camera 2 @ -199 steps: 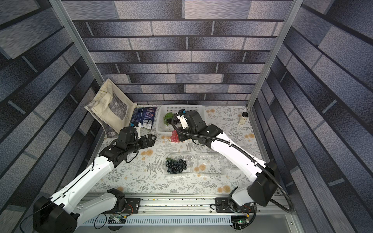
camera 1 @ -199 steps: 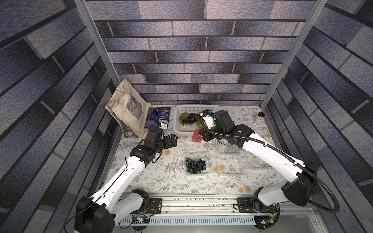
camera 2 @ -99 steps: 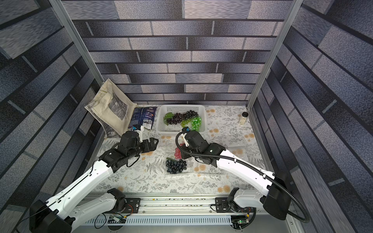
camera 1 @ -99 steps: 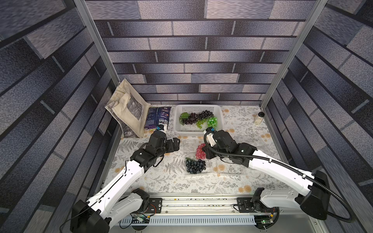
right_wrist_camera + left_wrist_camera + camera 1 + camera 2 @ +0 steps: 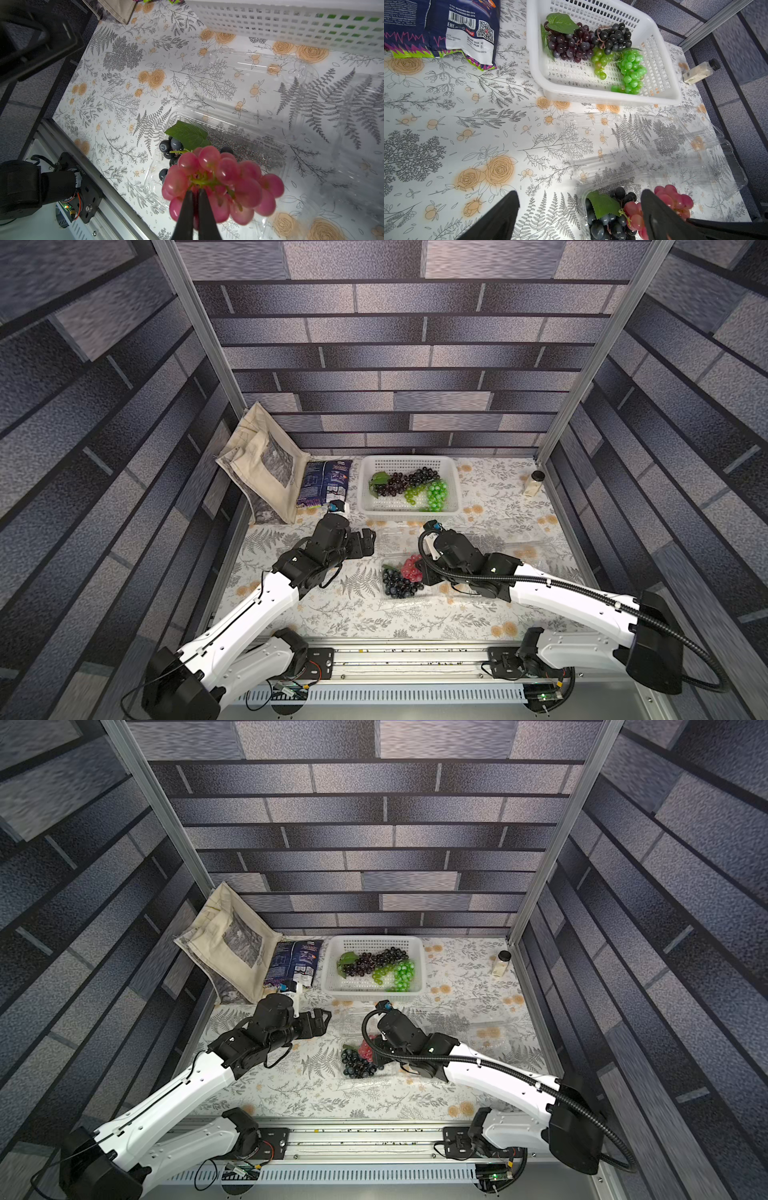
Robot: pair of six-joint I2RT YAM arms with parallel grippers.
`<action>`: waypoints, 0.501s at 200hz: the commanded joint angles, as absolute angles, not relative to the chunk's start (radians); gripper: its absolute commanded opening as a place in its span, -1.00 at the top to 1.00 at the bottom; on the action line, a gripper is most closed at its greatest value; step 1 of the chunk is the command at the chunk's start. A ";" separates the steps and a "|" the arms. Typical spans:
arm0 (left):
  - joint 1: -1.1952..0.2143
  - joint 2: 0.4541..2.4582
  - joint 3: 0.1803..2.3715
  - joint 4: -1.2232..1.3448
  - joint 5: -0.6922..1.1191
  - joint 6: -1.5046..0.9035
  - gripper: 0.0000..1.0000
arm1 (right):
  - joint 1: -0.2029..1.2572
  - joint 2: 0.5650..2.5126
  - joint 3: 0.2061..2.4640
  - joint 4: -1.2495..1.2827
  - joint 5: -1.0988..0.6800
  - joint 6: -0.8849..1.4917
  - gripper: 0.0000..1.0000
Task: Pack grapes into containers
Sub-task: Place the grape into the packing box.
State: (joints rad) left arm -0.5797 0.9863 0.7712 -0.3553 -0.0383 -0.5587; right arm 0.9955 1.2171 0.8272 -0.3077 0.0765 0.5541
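My right gripper needs to move down and slightly back to the container's bare end [image 5: 429, 592] [image 5: 259, 156] next and release the bunch of red grapes there, because dark grapes fill the container's other end.
My right gripper [image 5: 195, 190] is shut on a bunch of red grapes [image 5: 224, 174] and holds it just above a clear container [image 5: 249, 145]. Dark grapes [image 5: 397, 585] with a green leaf lie in that container. In both top views the red grapes [image 5: 410, 566] [image 5: 365, 1048] hang at my right gripper [image 5: 424, 572]. My left gripper [image 5: 368, 543] [image 5: 579, 192] is open and holds nothing, hovering just left of the container. Two more clear containers [image 5: 602, 145] [image 5: 695, 145] lie open and without fruit behind it. Dark purple grapes [image 5: 399, 483] and green grapes [image 5: 436, 493] sit in the white basket [image 5: 409, 510].
A cloth tote bag [image 5: 266, 468] leans on the back left wall, with a dark snack packet [image 5: 326, 483] beside it. A small bottle [image 5: 534, 483] stands at the back right. The metal rail [image 5: 415, 659] runs along the table's front edge.
My right arm has carried the red grapes from beside the basket forward to above the container with the dark grapes. The left gripper has edged toward that container, still open.
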 commanded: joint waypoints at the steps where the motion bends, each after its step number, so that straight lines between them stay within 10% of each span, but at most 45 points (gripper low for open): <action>1: -0.590 0.978 0.755 -0.359 -0.067 -0.570 -0.87 | 1.014 1.203 0.798 -0.258 0.102 0.595 1.00; 100: -0.618 0.977 0.753 -0.358 -0.085 -0.572 -0.88 | 1.025 1.243 0.720 -0.250 0.127 0.651 1.00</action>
